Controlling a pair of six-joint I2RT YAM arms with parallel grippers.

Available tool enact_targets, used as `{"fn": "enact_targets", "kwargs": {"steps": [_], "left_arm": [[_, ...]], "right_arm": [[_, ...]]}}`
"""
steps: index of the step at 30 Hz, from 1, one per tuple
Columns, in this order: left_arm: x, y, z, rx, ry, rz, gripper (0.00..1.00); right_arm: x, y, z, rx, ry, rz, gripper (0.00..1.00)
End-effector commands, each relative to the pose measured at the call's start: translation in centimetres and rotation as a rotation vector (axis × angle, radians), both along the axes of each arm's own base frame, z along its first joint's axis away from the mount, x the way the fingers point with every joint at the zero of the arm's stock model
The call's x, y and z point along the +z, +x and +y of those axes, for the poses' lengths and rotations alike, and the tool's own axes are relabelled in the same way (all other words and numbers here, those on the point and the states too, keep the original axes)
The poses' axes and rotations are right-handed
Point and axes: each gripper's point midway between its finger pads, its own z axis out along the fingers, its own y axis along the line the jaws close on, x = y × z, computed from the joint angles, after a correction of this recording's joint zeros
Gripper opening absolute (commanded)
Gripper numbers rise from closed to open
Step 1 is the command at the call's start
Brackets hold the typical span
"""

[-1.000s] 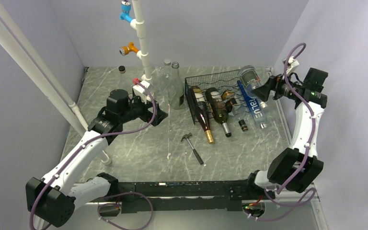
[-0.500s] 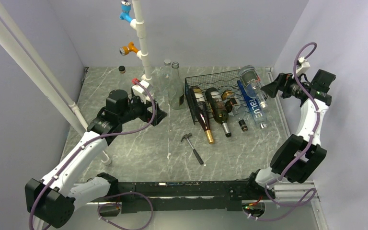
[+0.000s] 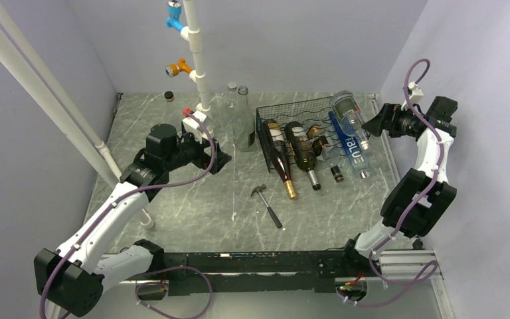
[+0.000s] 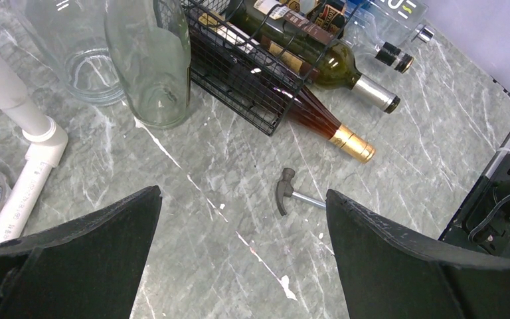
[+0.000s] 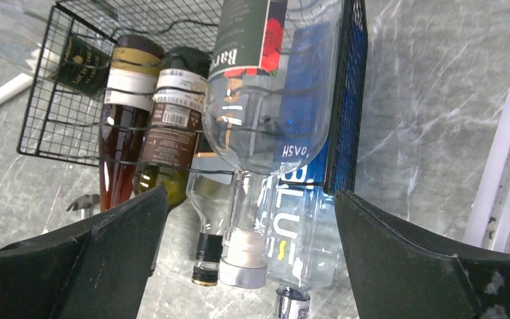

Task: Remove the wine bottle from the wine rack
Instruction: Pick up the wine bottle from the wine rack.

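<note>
The clear labelled bottle's neck is below my fingers and to their left in the top view. My right gripper should move down and across onto it next.
The black wire wine rack (image 3: 297, 114) stands right of centre with several bottles lying in it. A dark red wine bottle (image 3: 280, 159) with a gold cap and a green wine bottle (image 3: 303, 154) with a silver cap poke out of the front. A clear labelled bottle (image 3: 346, 111) lies on top at the right end, above a blue-lettered clear bottle (image 3: 353, 149). My right gripper (image 3: 372, 124) hangs open just right of the clear labelled bottle (image 5: 265, 113), holding nothing. Left of the wine rack (image 4: 239, 80), my left gripper (image 3: 216, 159) is open and empty above bare table.
A small hammer (image 3: 266, 199) lies in front of the rack. Two empty glass bottles (image 3: 244, 123) stand upright left of the rack, beside a white pipe (image 3: 196, 60). A small black-capped bottle (image 3: 337, 173) lies by the rack's front. The side wall is close behind the right arm.
My right gripper has drawn back a little to the right from the clear labelled bottle, and its arm has shifted. The left arm and all the bottles have stayed put.
</note>
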Motion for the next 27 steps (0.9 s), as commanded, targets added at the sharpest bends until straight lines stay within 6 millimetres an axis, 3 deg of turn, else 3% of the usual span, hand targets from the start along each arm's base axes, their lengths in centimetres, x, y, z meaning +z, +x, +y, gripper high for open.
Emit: {"fn": "enact_targets", "kwargs": {"steps": [1, 17, 27], "left_arm": [[3.4, 0.0, -0.1, -0.008, -0.030, -0.091, 0.99], [3.4, 0.0, 0.0, -0.003, -0.026, -0.094, 0.99], [3.5, 0.0, 0.1, -0.002, -0.025, -0.097, 0.99]], "right_arm": [[-0.6, 0.1, 0.1, 0.018, -0.053, 0.041, 1.00], [-5.2, 1.4, 1.3, -0.013, -0.161, 0.202, 0.95], [-7.0, 1.7, 2.3, -0.013, -0.168, 0.266, 0.85]]}}
